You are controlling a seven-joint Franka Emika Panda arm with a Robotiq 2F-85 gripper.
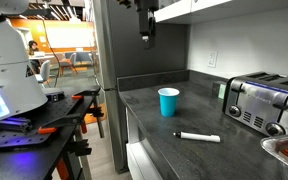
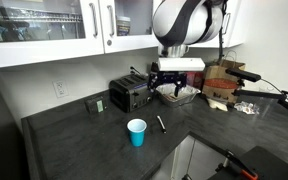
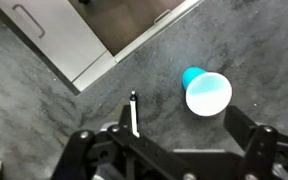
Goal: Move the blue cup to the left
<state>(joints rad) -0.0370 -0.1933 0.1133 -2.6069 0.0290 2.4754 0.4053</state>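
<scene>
I will next bring my open gripper down toward the blue cup and onto the cup rim's side by the marker [image 2: 144, 124] [image 3: 189, 98], because the cup's opening has room for a finger inside.
The blue cup [image 1: 169, 101] is a small cyan plastic cup standing upright on the dark grey counter [image 1: 214, 150]. It shows in both exterior views [image 2: 136, 132] and in the wrist view [image 3: 206, 92], seen from above with its open rim facing the camera. My gripper [image 1: 146, 36] hangs high above the counter, well above the cup, also seen in an exterior view [image 2: 170, 88]. In the wrist view the gripper [image 3: 174, 150] is open and empty, fingers spread wide at the bottom of the frame.
A black-and-white marker [image 1: 198, 137] lies on the counter near the cup, also in the wrist view [image 3: 135, 113]. A silver toaster [image 1: 263, 103] stands at the back. A tray with food [image 1: 287, 152] sits beside the toaster. White cabinets [image 2: 54, 30] hang above.
</scene>
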